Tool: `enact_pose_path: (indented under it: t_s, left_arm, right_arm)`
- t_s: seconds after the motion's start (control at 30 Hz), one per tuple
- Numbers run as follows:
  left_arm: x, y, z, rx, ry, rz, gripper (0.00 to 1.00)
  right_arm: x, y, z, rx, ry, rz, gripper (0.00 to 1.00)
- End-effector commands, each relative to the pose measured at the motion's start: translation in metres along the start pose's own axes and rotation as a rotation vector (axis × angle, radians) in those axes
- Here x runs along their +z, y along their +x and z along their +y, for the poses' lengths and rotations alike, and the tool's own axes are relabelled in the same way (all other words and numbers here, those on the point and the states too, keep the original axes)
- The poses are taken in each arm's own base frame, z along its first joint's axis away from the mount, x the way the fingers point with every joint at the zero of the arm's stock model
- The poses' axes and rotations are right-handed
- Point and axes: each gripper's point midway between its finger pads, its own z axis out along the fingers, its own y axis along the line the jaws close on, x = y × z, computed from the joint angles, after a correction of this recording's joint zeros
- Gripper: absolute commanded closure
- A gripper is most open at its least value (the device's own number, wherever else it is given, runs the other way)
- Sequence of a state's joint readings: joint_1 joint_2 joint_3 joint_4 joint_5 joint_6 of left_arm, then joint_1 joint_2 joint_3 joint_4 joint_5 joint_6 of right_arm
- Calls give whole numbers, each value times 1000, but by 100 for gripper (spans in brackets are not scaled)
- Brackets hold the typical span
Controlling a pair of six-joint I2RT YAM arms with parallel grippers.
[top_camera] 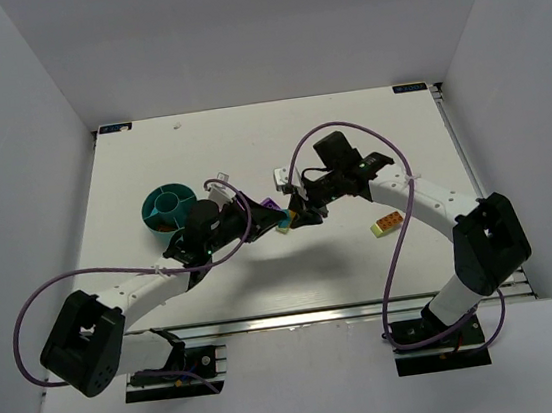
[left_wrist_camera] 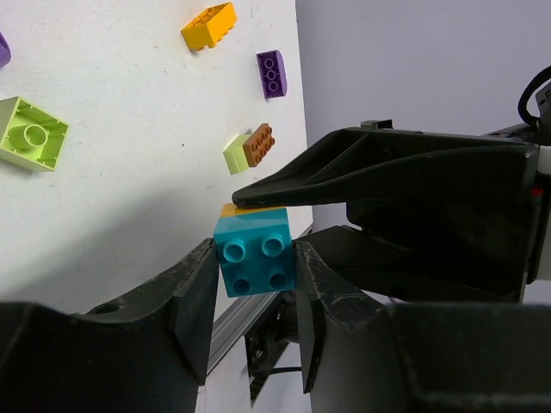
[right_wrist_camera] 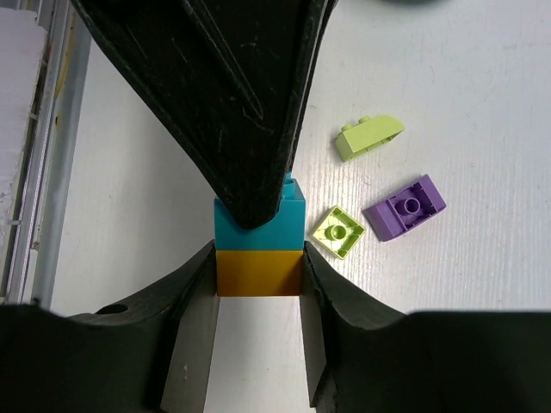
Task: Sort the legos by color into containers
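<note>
Next, my left gripper pulls clear and moves over the teal bowl (top_camera: 167, 208) to release the cyan brick, since the bowl lies to its left in the top view.
A cyan brick (left_wrist_camera: 256, 252) and an orange brick (right_wrist_camera: 258, 272) are stuck together and held above the table between both grippers. My left gripper (left_wrist_camera: 255, 255) is shut on the cyan brick, which also shows in the right wrist view (right_wrist_camera: 293, 225). My right gripper (right_wrist_camera: 258, 260) is shut on the orange brick, seen as a thin edge in the left wrist view (left_wrist_camera: 250, 208). The grippers meet at mid-table in the top view, left (top_camera: 276, 219) and right (top_camera: 304, 213). The teal bowl (top_camera: 167, 208) stands to the left behind my left arm.
Loose bricks lie on the table: orange (left_wrist_camera: 209, 25), purple (left_wrist_camera: 272, 72), a lime and brown pair (left_wrist_camera: 250, 148), lime (left_wrist_camera: 32, 132). A lime curved piece (right_wrist_camera: 369, 137), a lime square (right_wrist_camera: 338, 232) and a purple plate (right_wrist_camera: 405, 206) lie below the right gripper.
</note>
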State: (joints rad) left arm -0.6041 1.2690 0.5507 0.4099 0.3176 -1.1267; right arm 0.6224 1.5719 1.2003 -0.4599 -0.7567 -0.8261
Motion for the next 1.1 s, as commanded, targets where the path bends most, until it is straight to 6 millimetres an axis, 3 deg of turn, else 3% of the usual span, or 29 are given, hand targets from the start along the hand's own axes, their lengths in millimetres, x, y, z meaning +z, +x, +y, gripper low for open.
enact_pose_path:
  t_s: [0.0, 0.07, 0.4, 0.47, 0.5, 0.57, 0.77, 0.9, 0.93, 1.07]
  left_arm:
    - [-1, 1, -14, 46, 48, 19, 93]
    - [-4, -2, -12, 64, 13, 9, 100]
    - [-51, -46, -3, 106, -116, -125, 100]
    - [-67, -69, -7, 142, -151, -191, 100]
    - [-75, -70, 2, 132, -208, -185, 100]
    - [-95, -95, 9, 163, -282, -254, 100]
    - [-171, -163, 38, 192, -724, -385, 100]
    - [-192, -200, 46, 153, -761, -426, 100]
    - [-201, -214, 60, 113, -796, -446, 100]
    - [-210, -235, 94, 78, -828, -417, 100]
  right_arm:
    - [-2, -15, -3, -35, 20, -37, 100]
    - [-3, -13, -5, -36, 37, -29, 100]
    - [-4, -3, -8, -20, 70, -7, 100]
    - [-5, -3, -8, -19, 73, -7, 100]
    - [-4, -3, -9, -17, 76, -6, 100]
    - [-5, -3, -9, -15, 80, -4, 100]
    - [-7, -6, -6, -3, 87, -12, 100]
    - [-8, -6, -4, -2, 84, -16, 100]
    - [-9, -7, -4, -3, 85, -16, 100]
    - [-10, -5, -2, -4, 88, -13, 100]
